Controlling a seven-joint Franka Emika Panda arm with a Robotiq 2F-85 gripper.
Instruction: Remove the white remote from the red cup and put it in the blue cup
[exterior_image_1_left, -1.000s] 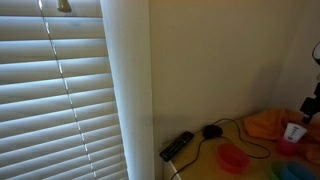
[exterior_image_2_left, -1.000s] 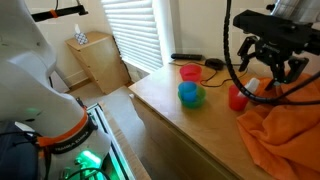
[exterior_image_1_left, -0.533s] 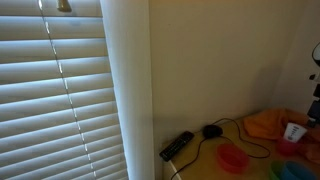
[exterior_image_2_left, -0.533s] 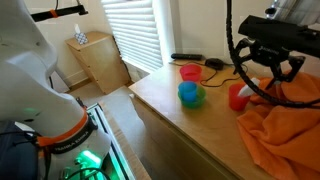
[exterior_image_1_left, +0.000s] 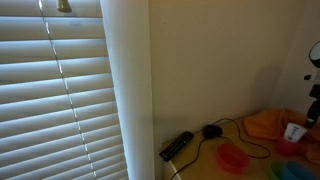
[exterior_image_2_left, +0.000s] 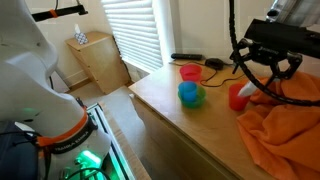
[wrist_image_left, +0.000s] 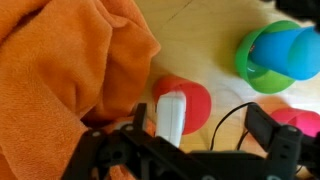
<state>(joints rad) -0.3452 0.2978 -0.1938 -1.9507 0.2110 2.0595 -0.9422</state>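
The gripper will next move down, shift slightly toward the orange cloth (wrist_image_left: 60, 70) and close on the remote's upper end (wrist_image_left: 169, 124), since that end sticks out above the red cup's rim.
The white remote (wrist_image_left: 171, 115) stands upright in the red cup (wrist_image_left: 192, 97), next to the orange cloth (wrist_image_left: 60, 70). It also shows in an exterior view (exterior_image_1_left: 294, 131). In an exterior view the red cup (exterior_image_2_left: 238, 97) stands on the wooden table (exterior_image_2_left: 170, 115). The blue cup (wrist_image_left: 292, 48) sits inside a green cup (wrist_image_left: 250, 62), and in an exterior view it (exterior_image_2_left: 189, 92) is apart from the red cup. My gripper (wrist_image_left: 200, 128) is open and hovers above the red cup, its fingers on either side of the remote without touching it. It also shows in an exterior view (exterior_image_2_left: 268, 72).
A pink cup (exterior_image_2_left: 190, 71) stands behind the blue cup. A long black bar (exterior_image_1_left: 177, 146) with a cable and a small black object (exterior_image_1_left: 211, 131) lie by the wall. The orange cloth (exterior_image_2_left: 285, 125) covers one table end. Window blinds (exterior_image_1_left: 50, 90) hang nearby.
My gripper has shifted and turned slightly above the red cup, staying open. The remote and cups have not moved.
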